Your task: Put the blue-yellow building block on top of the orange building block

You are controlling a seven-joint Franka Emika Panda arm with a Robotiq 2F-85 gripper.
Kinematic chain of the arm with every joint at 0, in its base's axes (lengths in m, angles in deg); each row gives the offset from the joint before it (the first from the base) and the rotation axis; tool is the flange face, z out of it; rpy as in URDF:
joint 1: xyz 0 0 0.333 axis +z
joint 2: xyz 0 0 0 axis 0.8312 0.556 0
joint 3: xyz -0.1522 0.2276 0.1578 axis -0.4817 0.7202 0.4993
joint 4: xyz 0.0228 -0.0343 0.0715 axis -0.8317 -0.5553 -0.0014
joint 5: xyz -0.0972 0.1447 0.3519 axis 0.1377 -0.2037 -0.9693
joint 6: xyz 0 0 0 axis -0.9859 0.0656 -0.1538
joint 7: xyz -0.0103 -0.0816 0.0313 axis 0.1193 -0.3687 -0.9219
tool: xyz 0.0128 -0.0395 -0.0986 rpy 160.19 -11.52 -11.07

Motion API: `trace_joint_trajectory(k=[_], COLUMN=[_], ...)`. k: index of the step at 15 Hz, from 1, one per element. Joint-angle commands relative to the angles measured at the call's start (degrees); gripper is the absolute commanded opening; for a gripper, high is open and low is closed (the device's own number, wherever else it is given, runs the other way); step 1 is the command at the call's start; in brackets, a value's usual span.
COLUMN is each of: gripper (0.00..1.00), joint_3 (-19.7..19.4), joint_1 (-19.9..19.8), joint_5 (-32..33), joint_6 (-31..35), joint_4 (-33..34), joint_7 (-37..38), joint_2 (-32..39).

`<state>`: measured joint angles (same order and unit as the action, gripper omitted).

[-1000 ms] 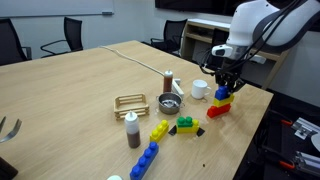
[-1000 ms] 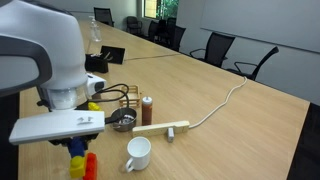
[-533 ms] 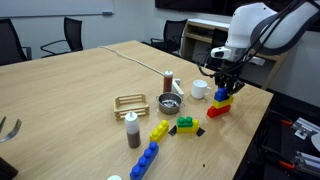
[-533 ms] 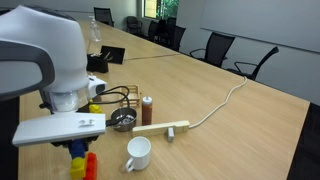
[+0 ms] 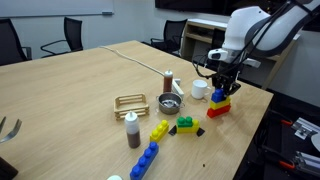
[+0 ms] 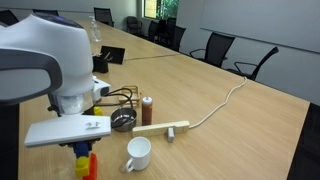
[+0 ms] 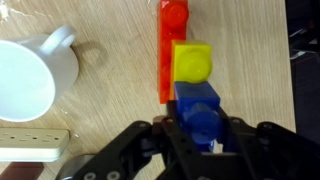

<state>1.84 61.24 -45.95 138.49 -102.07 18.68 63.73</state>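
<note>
The yellow part comes down onto the orange building block (image 5: 216, 109) (image 7: 170, 45) next as my gripper moves down with a slight turn. My gripper should then release the blue-yellow block, since that block will be resting on the orange one.
The blue-yellow building block (image 7: 197, 95) stands tilted on the orange building block (image 7: 170, 45) near the table's edge. In the wrist view its yellow part overlaps the orange brick and its blue part lies between my fingers. My gripper (image 7: 198, 135) is shut on the blue end from above. In both exterior views the stack shows under the gripper (image 5: 222, 86): blue-yellow block (image 5: 220, 98) over the orange block (image 5: 216, 109) (image 6: 92, 166).
A white mug (image 5: 199, 89) (image 7: 30, 80) stands close beside the stack, with a power strip (image 6: 162, 128) near it. A green brick (image 5: 185, 124), a yellow brick (image 5: 159, 130), a long blue brick (image 5: 146, 160), a brown bottle (image 5: 132, 130), a metal pot (image 5: 170, 103) and a wooden rack (image 5: 130, 102) lie further in.
The arm has shifted slightly above the stack. The blue-yellow block stays between the fingers on the orange block.
</note>
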Motion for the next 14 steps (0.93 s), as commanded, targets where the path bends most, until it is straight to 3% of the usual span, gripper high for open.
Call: trace_joint_trajectory(k=[1, 14], gripper=[0.1, 0.1], joint_3=[1.0, 1.1], joint_1=[-2.0, -3.3], joint_5=[-0.4, 1.4], joint_6=[0.8, 0.7], joint_4=[1.5, 1.6], joint_7=[-1.7, -0.8], joint_2=[2.0, 2.2])
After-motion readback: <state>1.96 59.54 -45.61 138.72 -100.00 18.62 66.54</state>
